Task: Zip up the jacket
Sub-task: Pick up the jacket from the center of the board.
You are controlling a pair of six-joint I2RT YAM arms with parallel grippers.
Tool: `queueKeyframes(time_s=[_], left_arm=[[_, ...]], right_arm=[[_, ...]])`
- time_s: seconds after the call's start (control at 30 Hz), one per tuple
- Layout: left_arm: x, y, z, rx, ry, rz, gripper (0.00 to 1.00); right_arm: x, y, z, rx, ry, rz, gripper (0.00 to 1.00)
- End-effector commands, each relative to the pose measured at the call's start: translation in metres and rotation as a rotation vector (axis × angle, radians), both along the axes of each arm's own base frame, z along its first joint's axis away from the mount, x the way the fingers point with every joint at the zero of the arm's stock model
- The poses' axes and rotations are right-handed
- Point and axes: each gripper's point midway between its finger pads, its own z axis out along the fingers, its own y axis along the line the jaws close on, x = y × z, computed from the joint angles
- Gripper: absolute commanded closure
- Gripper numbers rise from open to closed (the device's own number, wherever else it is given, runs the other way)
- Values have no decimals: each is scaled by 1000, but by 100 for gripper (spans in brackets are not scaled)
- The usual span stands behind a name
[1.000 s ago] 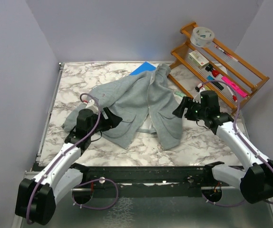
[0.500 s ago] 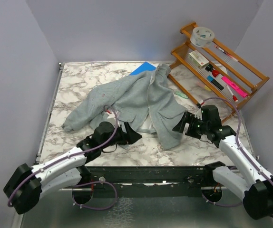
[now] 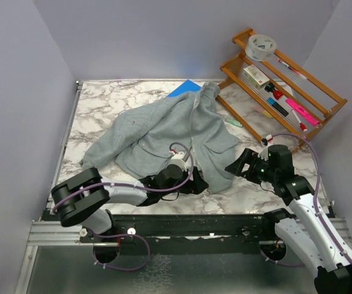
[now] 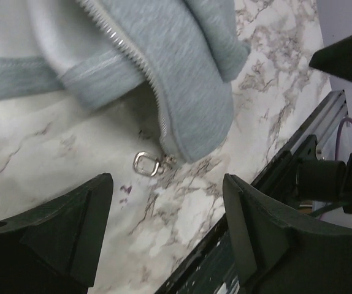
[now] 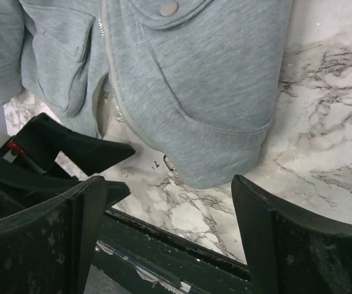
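My left gripper will move down and reach to the right in the top view, onto the jacket's zippered hem corner point(image 3: 211, 190) point(image 4: 179, 150), because the corner is below and just past the gripper's fingers.
The grey jacket point(image 3: 176, 131) lies spread open on the marble table, hood toward the back. Its right front panel point(image 5: 206, 79) ends near the front edge, where the metal zipper pull point(image 4: 146, 164) lies on the marble at the hem corner. My left gripper point(image 3: 194, 184) hovers low over that corner and is open, the pull just beyond its fingertips point(image 4: 167, 226). My right gripper point(image 3: 237, 166) hangs open to the right of the hem, nothing between its fingers point(image 5: 170, 239). In the right wrist view the zipper pull point(image 5: 168, 163) and the left gripper's fingers point(image 5: 72, 150) both show.
A wooden rack point(image 3: 286, 79) with a tape roll point(image 3: 262, 45), pens and small boxes stands at the back right. A blue pad point(image 3: 184, 87) peeks from under the hood. A black rail point(image 3: 182, 223) runs along the near table edge.
My left arm has swung right along the front edge, from the left sleeve to the jacket's hem corner. The right arm has drawn back toward the near edge.
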Motion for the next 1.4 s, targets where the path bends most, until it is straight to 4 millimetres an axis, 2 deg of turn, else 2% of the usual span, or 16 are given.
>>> queueKeyframes(time_s=[0.0,0.2,0.4,0.63,0.77,0.87,0.93,0.97,1.07,1.1,1.17,1.23,1.3,1.37], left_arm=[[22,-38,23,-83,-92,2,23],[27,-48,0,-37,-73,2,23],[29,-60,-21,-9,-50,-23,35],[40,-66,-20,-4,-78,-21,50],[44,-67,-15,-12,-89,-47,73],[44,-66,-3,-21,-125,-76,86],[44,-65,10,-21,-172,-93,98],[46,-63,18,-11,-202,-97,100],[58,-48,42,64,-313,-65,100],[66,-40,45,112,-347,-37,100],[79,-25,65,179,-441,13,100],[83,-19,81,199,-484,30,100],[72,-29,92,180,-498,-19,100],[48,-43,92,227,-536,-102,100]], right_arm=[[-10,3,-8,33,56,1,13],[-11,3,-2,36,49,-4,14],[-9,1,5,36,27,-21,14],[-10,-1,7,36,21,-29,14],[-10,-1,9,37,15,-34,14],[-10,-2,11,36,0,-39,14],[-9,-2,13,39,-13,-41,14],[-8,-2,16,42,-22,-43,14],[-7,-3,21,48,-45,-54,14],[-6,-4,23,47,-53,-60,14],[-6,-6,24,43,-61,-68,14],[-6,-7,24,42,-61,-72,14],[-6,-5,24,48,-63,-68,14],[-6,-3,24,57,-68,-59,14]])
